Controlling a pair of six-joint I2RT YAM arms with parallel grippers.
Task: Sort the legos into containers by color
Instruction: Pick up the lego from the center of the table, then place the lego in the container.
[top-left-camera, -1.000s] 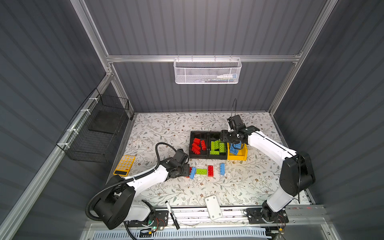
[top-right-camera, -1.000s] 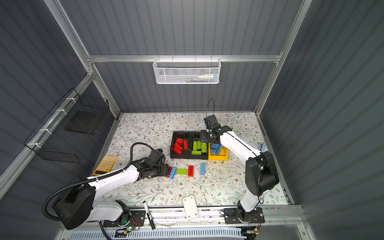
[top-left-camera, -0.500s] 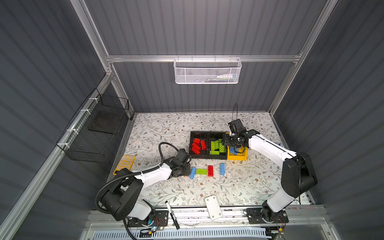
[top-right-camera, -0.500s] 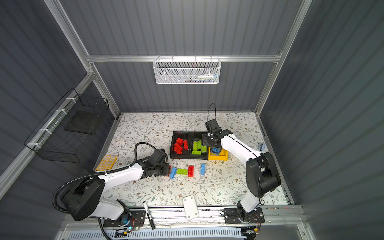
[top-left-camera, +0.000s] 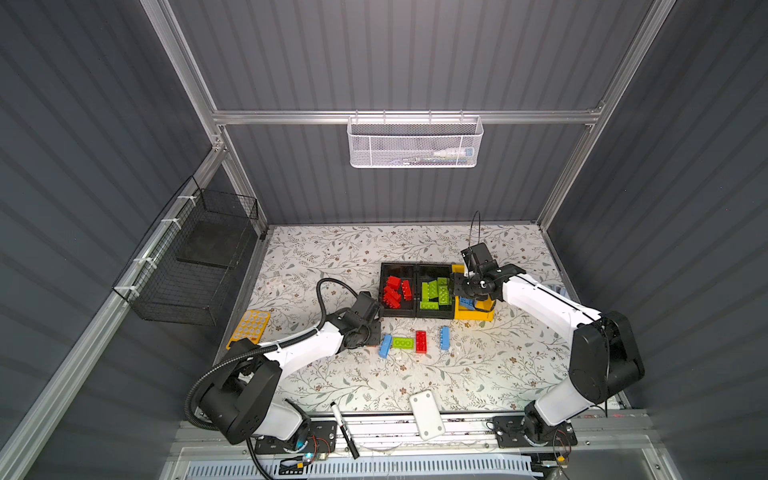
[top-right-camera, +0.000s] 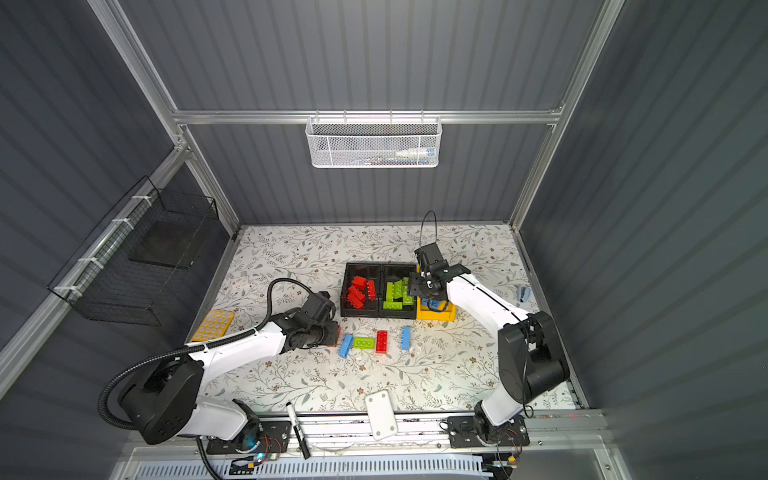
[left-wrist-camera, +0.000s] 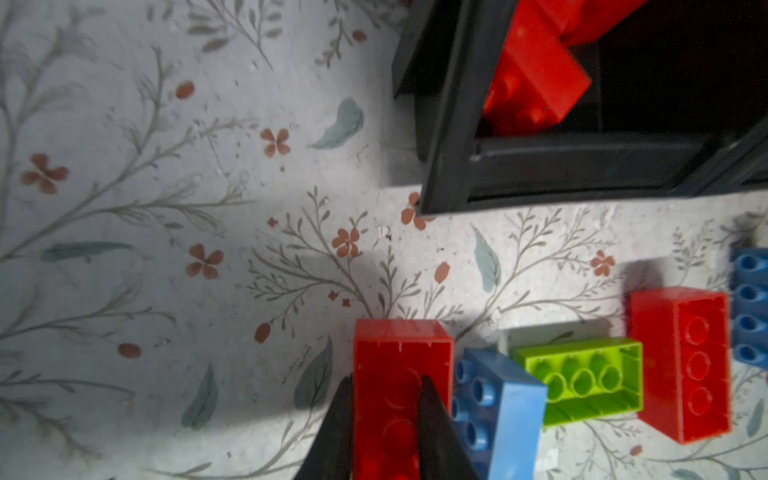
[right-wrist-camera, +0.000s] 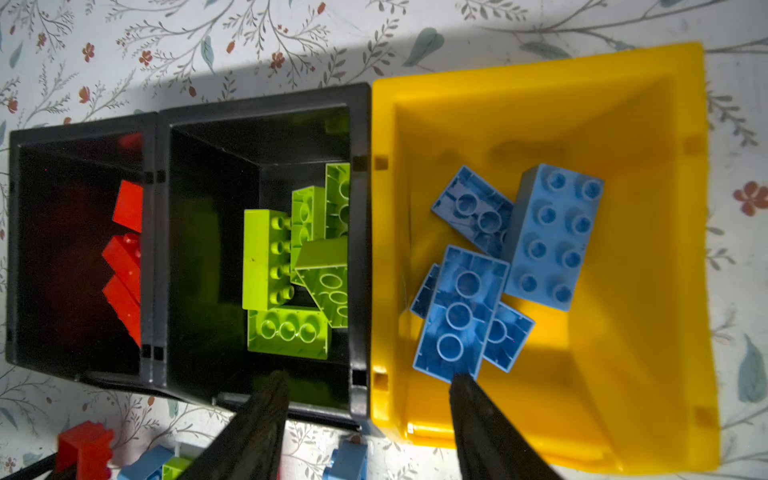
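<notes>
The left gripper lifts the red lego up next, carries it outward over the black bin with red legos and releases it there, since its color matches.
My left gripper (left-wrist-camera: 386, 386) is shut on a red lego (left-wrist-camera: 401, 357) low over the mat, hard against a tilted blue lego (left-wrist-camera: 503, 403). In a top view the left gripper (top-left-camera: 371, 333) sits at the left end of a row of loose legos: blue (top-left-camera: 385, 345), green (top-left-camera: 403, 343), red (top-left-camera: 421, 341), blue (top-left-camera: 444, 337). Behind the row stand three containers: a black bin (top-left-camera: 381, 291) with red legos, a black bin (top-left-camera: 434, 315) with green ones and a yellow bin (top-left-camera: 478, 316) with blue ones. My right gripper (right-wrist-camera: 368, 380) hangs open and holds nothing above the wall between the green-filled bin (right-wrist-camera: 359, 249) and the yellow bin (right-wrist-camera: 623, 124).
A yellow-orange calculator (top-left-camera: 248, 328) lies at the mat's left edge. A white card (top-left-camera: 426, 414) and a black marker (top-left-camera: 344, 428) lie at the front rail. A black wire basket (top-left-camera: 195, 262) hangs on the left wall, a white mesh basket (top-left-camera: 413, 141) on the back wall.
The left gripper has closed on the red lego at the left end of the row. The right gripper, still open, has shifted slightly toward the front over the bins.
</notes>
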